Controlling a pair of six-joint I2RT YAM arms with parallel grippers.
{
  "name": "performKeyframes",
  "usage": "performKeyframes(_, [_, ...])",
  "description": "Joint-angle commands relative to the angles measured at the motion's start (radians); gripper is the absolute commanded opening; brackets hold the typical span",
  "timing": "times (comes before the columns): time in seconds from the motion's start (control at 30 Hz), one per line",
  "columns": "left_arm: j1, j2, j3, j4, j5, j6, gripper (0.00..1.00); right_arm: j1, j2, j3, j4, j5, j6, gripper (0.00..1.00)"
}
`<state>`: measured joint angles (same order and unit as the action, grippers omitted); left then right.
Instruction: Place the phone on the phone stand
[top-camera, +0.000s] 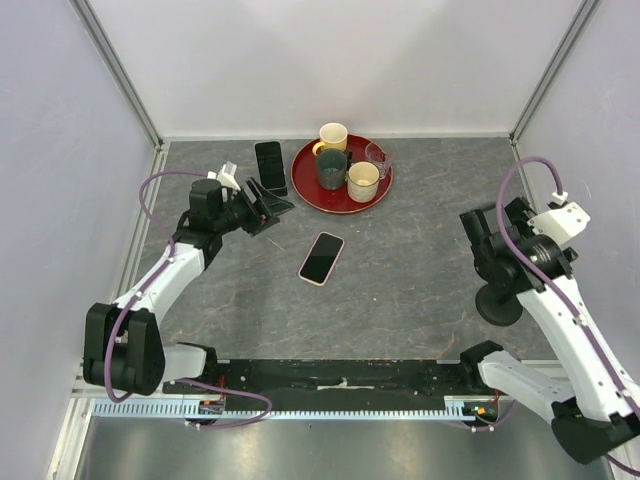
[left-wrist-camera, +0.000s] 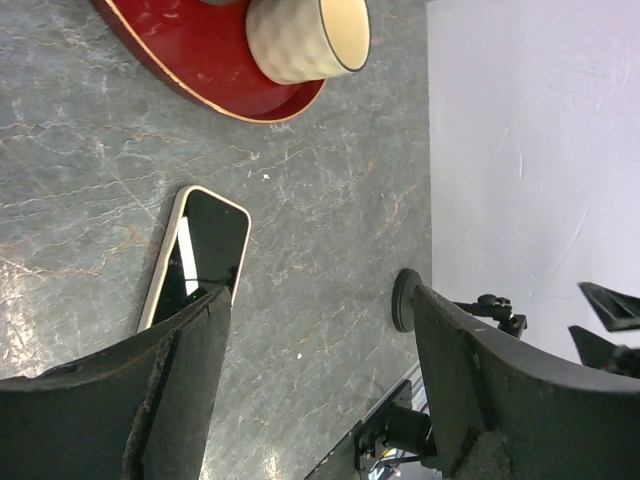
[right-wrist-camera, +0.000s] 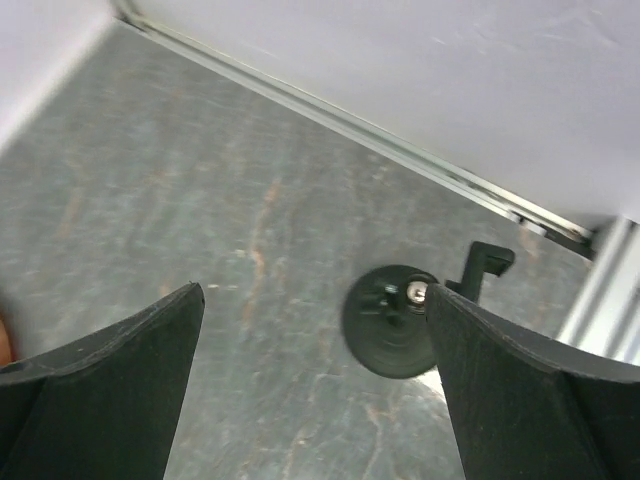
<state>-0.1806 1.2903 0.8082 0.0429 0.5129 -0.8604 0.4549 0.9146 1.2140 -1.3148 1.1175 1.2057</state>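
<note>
My right gripper moves down and toward the right in the wrist view next, since the stand's holder lies below it, off to that side.
The phone lies flat on the grey table, screen up, with a pale case edge showing. In the left wrist view the phone sits just beyond my left fingertip. My left gripper is open, up and to the left of the phone, with nothing between its jaws. The phone stand is a black round disc with a short post at the right. My right gripper hangs open above the phone stand, apart from it. Far off, the stand's disc shows beside my left gripper's other finger.
A red tray at the back holds a yellow mug, a dark mug, a cream mug and a glass. An all-black slab lies left of the tray. White walls enclose the table.
</note>
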Motion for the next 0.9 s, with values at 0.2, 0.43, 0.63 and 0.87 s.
performKeyframes(0.2, [0.003,-0.037,0.002,0.063,0.073,-0.025,0.78,-0.257,-0.026,-0.119,-0.066,-0.028,-0.084,0.98])
performKeyframes(0.43, [0.003,-0.031,0.005,0.064,0.087,-0.034,0.78,-0.415,-0.045,-0.188,0.048,-0.218,-0.173,0.95])
performKeyframes(0.63, [0.004,-0.028,0.003,0.064,0.085,-0.029,0.78,-0.556,-0.069,-0.284,0.191,-0.378,-0.253,0.77])
performKeyframes(0.87, [0.006,-0.014,0.005,0.064,0.091,-0.031,0.78,-0.665,-0.074,-0.351,0.299,-0.522,-0.324,0.62])
